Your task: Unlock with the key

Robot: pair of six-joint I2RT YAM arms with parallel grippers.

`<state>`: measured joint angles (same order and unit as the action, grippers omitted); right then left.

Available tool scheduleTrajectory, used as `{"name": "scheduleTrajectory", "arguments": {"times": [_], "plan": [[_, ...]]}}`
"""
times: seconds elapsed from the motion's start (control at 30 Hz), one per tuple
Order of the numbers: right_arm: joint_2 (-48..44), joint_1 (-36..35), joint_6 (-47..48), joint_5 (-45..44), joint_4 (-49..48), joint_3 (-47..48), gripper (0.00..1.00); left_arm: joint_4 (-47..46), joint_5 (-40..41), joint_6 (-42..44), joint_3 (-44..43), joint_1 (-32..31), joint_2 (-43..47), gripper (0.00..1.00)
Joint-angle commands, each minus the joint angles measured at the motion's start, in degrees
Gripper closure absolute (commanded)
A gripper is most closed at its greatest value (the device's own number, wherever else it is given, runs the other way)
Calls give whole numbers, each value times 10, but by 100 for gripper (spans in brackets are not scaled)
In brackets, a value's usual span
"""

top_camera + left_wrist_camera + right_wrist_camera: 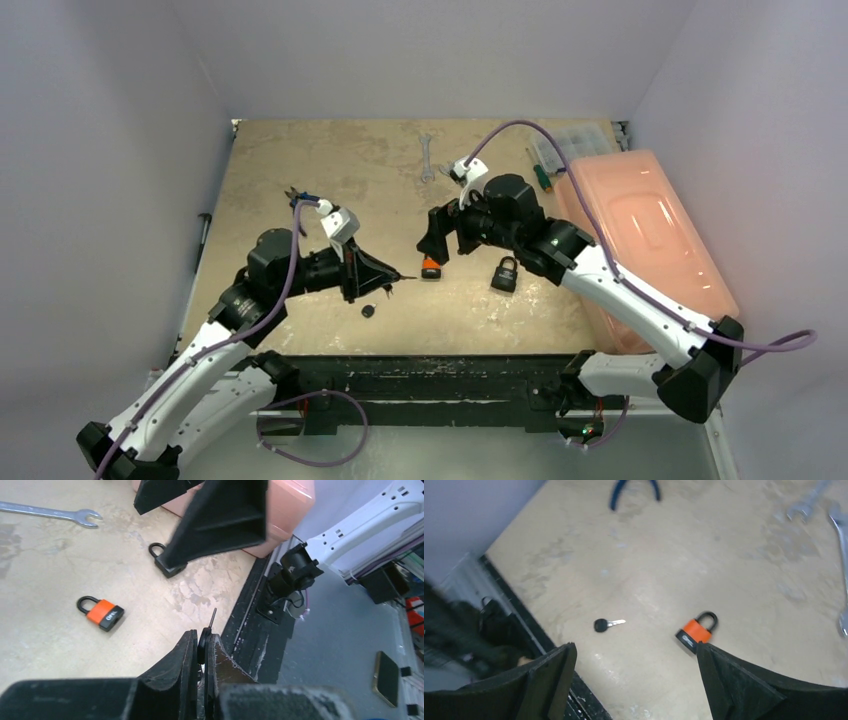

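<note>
I need to tilt my right gripper next so it points down, and lower its open fingers around the orange padlock's body (431, 265) (696, 631), because that is below it on the tabletop.
My left gripper (388, 277) is shut on a key (205, 639); its black head is pinched between the fingers and its thin blade (213, 617) sticks out to the right above the table. An orange padlock (431, 268) lies flat on the table, also seen in the left wrist view (102, 612) and the right wrist view (698, 628). A black padlock (504, 274) lies to its right. My right gripper (445, 245) is open and empty, still well above the orange padlock (634, 650). A second key (606, 624) with a black head lies loose on the table.
A pink plastic box (640, 230) fills the table's right side. Wrenches (427, 158) lie at the back, blue-handled pliers (300, 196) at the left, and a screwdriver (540, 170) by the box. The black table edge (420, 370) runs along the front.
</note>
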<state>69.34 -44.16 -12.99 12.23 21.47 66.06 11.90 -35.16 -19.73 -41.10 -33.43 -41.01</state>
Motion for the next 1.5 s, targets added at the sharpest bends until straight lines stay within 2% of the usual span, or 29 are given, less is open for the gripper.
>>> {"name": "scheduleTrajectory", "arguments": {"times": [0.0, 0.1, 0.2, 0.27, 0.5, 0.8, 1.23, 1.47], "plan": [[59, 20, -123, -176, 36, 39, 1, 18, 48, 26, -22, -1, 34, 100], [135, 42, -163, -164, 113, 96, 1, 32, 71, 35, -23, -1, 51, 100], [197, 43, -229, -221, 175, 137, 1, 37, 92, 36, -22, -1, 66, 100], [224, 42, -274, -262, 198, 147, 1, 41, 103, 38, -23, -1, 73, 100], [302, 22, -363, -315, 237, 177, 1, 62, 144, 42, -27, -1, 93, 100], [409, -17, -397, -352, 298, 257, 1, 91, 188, 45, -38, -1, 94, 100], [471, -26, -400, -333, 293, 270, 1, 96, 196, 49, -37, -1, 101, 100], [500, -26, -393, -333, 301, 290, 8, 96, 198, 48, -35, -1, 107, 100]]}}
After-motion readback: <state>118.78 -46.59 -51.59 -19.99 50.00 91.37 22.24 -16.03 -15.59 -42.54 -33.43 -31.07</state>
